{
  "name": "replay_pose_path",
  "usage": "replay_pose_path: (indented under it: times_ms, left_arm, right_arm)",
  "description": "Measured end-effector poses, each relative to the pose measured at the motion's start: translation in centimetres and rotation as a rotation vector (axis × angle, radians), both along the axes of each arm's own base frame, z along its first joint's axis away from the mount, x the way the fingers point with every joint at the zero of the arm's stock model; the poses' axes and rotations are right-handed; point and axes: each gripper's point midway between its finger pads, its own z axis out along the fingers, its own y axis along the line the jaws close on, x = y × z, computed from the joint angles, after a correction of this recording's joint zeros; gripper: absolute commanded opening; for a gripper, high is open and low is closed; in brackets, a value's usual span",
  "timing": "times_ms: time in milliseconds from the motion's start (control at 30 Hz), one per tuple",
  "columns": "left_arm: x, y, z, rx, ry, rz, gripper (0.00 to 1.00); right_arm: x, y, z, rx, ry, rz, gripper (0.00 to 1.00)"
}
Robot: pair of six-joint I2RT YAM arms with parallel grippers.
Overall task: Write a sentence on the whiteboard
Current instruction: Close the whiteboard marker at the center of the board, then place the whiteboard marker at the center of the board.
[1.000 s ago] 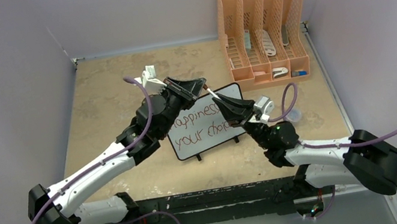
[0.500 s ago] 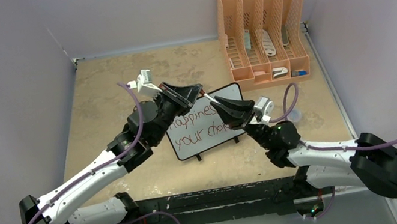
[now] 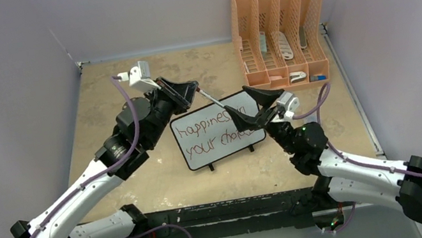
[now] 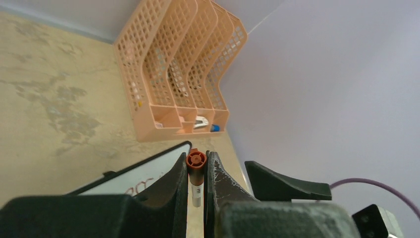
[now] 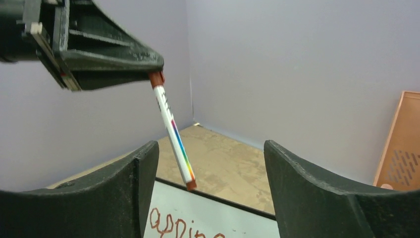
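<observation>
Next, my left gripper goes left in the top view and down to release the marker [image 3: 210,99] on bare tabletop beside the whiteboard [image 3: 192,157], since the whiteboard's sentence is written.
The whiteboard [image 3: 192,157] stands mid-table on small black feet, with the sentence [image 3: 210,131] in red-brown script in two lines, its right end behind my right gripper. A white marker [image 3: 210,99] with a rainbow stripe hangs tilted above the board's top edge. My left gripper [image 3: 193,88] is shut on the marker's [image 4: 196,171] red-brown end. In the right wrist view the marker [image 5: 173,131] slants down between the wide jaws of my right gripper [image 5: 210,158] without touching them, over the whiteboard [image 5: 198,208]. My right gripper [image 3: 252,107] is open just right of the marker.
An orange mesh file organiser [image 3: 280,33] with several white items stands at the back right, also seen past the left fingers as the organiser [image 4: 173,89]. Grey walls close in the tan table [image 3: 109,104] on three sides.
My right gripper has opened and let go of the marker. The left arm has drawn back to the left with the marker, uncovering the writing's left part.
</observation>
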Motion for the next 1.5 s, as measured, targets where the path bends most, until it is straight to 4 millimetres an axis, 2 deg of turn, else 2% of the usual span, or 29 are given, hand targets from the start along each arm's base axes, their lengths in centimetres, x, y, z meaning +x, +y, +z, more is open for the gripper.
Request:
replay_pose_path:
  times_ms: [133,300,400,467,567,600,667,833,1033,1133,1333,1500]
  left_arm:
    - [0.5,1.6,1.9,0.100,-0.064,0.052,0.00]
    - [1.1,4.5,6.0,0.247,-0.157,0.137,0.00]
    - [1.5,6.3,7.8,0.351,-0.185,0.185,0.00]
    - [1.8,7.3,8.1,0.423,-0.184,0.206,0.00]
    - [2.5,8.3,7.3,0.541,-0.147,0.217,0.00]
    - [2.9,8.6,6.7,0.583,-0.124,0.216,0.00]
    - [3.9,9.2,5.1,0.654,-0.072,0.209,0.00]
    - [6.5,11.8,-1.1,0.805,0.117,0.178,0.00]
    - [8.3,16.0,-8.1,0.852,0.361,0.143,0.00]
    - [8.2,17.1,-12.1,0.865,0.477,0.109,0.00]
    - [6.9,18.4,-21.9,0.874,0.728,0.003,0.00]
    - [5.5,19.1,-27.3,0.873,0.868,-0.046,0.00]
  right_arm:
    - [-0.2,0.3,-0.1,-0.044,0.043,0.023,0.82]
    - [-0.8,-0.1,0.3,-0.079,0.100,0.035,0.83]
    - [-1.2,-0.6,0.3,-0.094,0.131,0.038,0.85]
    - [-1.3,-0.9,-0.1,-0.104,0.161,0.034,0.90]
    - [-1.5,-1.5,-0.7,-0.108,0.215,0.025,0.91]
    - [-1.5,-1.8,-1.0,-0.109,0.233,0.016,0.98]
    - [-1.4,-2.4,-1.4,-0.105,0.269,-0.007,0.99]
    - [-1.3,-4.2,-1.1,-0.075,0.334,-0.074,0.99]
    - [-1.5,-6.1,-0.4,-0.030,0.374,-0.126,0.99]
    - [-1.9,-7.0,-0.1,-0.005,0.377,-0.141,0.99]
    - [-2.2,-8.3,0.8,0.046,0.368,-0.167,0.99]
    - [-2.0,-8.4,0.3,0.036,0.383,-0.181,0.99]
